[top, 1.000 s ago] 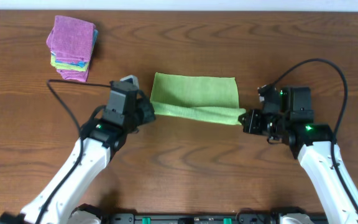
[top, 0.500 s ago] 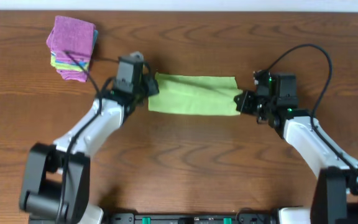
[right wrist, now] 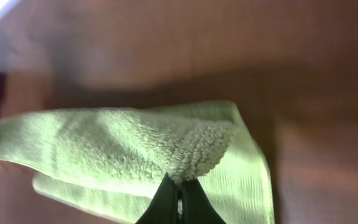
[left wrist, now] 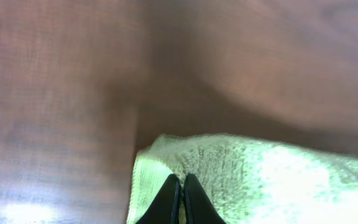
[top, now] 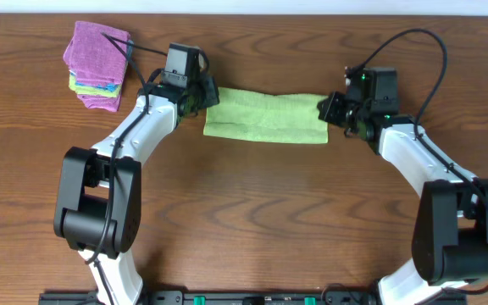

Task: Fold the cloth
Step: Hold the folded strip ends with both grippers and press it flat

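Note:
My left gripper needs to move back and down next onto the lower layer's near strip [top: 218, 129] [left wrist: 143, 194] and let go of the cloth's edge there, because that strip is below the gripper and toward my base.
The light green cloth [top: 265, 118] lies stretched across the far middle of the wooden table, its upper layer lifted and carried over the lower one. My left gripper [top: 207, 98] is shut on the cloth's left edge; in the left wrist view its jaws [left wrist: 181, 190] pinch the green cloth [left wrist: 260, 180]. My right gripper [top: 323, 110] is shut on the cloth's right edge; in the right wrist view the jaws [right wrist: 179, 193] pinch a fold of the cloth [right wrist: 123, 146] above the lower layer.
A stack of folded cloths [top: 97, 65], purple on top, sits at the far left of the table. Black cables run from both arms over the table.
Both grippers have carried the cloth's near edge away from me toward the far edge, laying it over. The cloth now looks narrower and sits farther back.

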